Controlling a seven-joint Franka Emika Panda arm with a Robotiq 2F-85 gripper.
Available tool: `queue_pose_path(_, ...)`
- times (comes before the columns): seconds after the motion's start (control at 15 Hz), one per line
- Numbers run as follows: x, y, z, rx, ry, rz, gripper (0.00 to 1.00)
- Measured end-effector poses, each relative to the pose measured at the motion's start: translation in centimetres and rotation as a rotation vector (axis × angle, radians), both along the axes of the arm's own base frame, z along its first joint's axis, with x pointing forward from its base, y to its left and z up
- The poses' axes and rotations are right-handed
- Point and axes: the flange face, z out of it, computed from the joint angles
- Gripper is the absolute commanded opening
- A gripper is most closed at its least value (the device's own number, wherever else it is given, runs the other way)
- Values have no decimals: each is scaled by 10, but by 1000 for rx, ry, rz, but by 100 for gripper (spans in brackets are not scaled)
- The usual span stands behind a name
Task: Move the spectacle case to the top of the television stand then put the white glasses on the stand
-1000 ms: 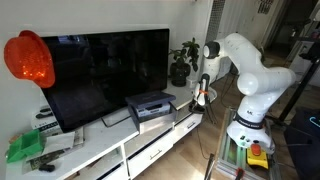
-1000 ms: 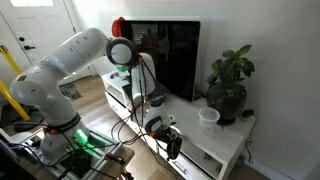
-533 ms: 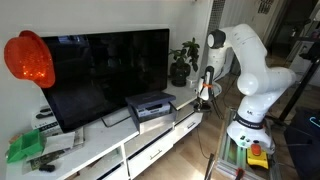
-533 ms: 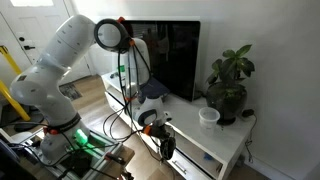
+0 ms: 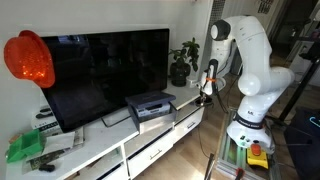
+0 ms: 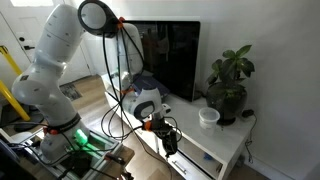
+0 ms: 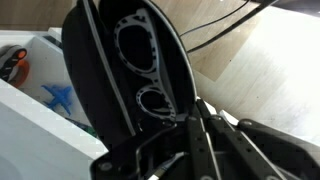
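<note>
My gripper needs to lift next and move outward onto the bare top near the white cup to let go, because the spectacle case hangs off the front edge of the stand.
My gripper (image 5: pixel 209 88) hangs in front of the end of the long white television stand (image 5: pixel 115 152), just off its front edge; it also shows in an exterior view (image 6: pixel 166 140). It is shut on the spectacle case (image 7: pixel 130 70), a dark oblong case that fills most of the wrist view, with the fingers (image 7: pixel 195 130) pressed against its lower end. The case is held in the air, off the stand's top (image 6: pixel 222 140). The white glasses show in the wrist view, lying inside the open case.
A large television (image 5: pixel 105 75) and a black-and-grey flat box (image 5: pixel 150 104) stand on the stand. A potted plant (image 6: pixel 229 85) and a white cup (image 6: pixel 208 117) sit at its end. A red round object (image 5: pixel 28 58) hangs by the television. A white compartment holding small items (image 7: pixel 40 85) lies below the case.
The arm's elbow has swung upward and the gripper has moved a little out and away from the stand's front, with the case still in it.
</note>
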Motion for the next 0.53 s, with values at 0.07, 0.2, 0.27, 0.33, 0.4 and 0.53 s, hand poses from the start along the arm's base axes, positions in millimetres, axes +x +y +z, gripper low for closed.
queue_pose_path(0.07,1,0,5,-7,-3,29,1)
queue_pose_path(0.2,7,2,16,-26,-23,93,1)
queue_pose_path(0.27,10,3,22,-37,-40,127,1)
queue_pose_path(0.33,14,5,28,-46,-58,162,1)
queue_pose_path(0.4,18,7,35,-57,-78,195,1)
queue_pose_path(0.53,27,13,48,-72,-119,264,1)
